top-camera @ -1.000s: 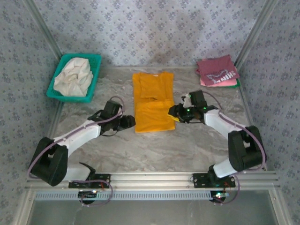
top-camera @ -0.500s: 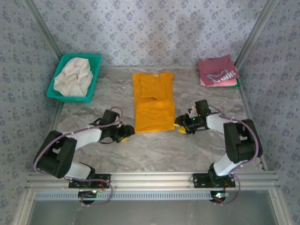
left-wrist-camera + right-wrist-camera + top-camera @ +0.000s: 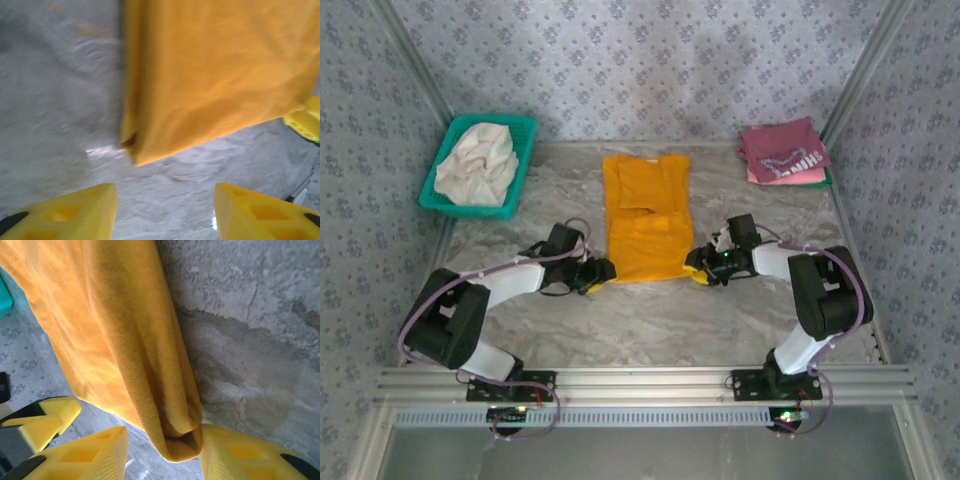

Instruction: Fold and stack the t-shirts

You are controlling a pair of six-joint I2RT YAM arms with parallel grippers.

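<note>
The doubled cloth is already between the open fingers of my right gripper, so my right gripper should stay low where it is and close on the shirt's folded near corner (image 3: 687, 275) (image 3: 181, 444).
The mustard-yellow t-shirt (image 3: 645, 215) lies mid-table, folded into a long strip with its near half doubled over. My left gripper (image 3: 597, 273) sits low at the shirt's near left corner (image 3: 142, 152). It is open, with bare table between its fingers (image 3: 75, 212), and the corner lies just ahead of them. My right gripper (image 3: 698, 268) is open at the near right corner. That folded corner (image 3: 180, 437) lies between its jaws, touching one finger (image 3: 240, 455) and clear of the other. A folded maroon t-shirt (image 3: 782, 150) with white lettering rests on a pink one (image 3: 772, 178) at the back right.
A teal basket (image 3: 522, 130) holding a crumpled white cloth (image 3: 475, 160) stands at the back left. Patterned walls close the table on three sides. The metal rail (image 3: 640, 380) with the arm bases runs along the near edge.
Both grippers have dropped to the table and come toward the near edge, to the yellow shirt's near corners. The shirt itself has not moved.
</note>
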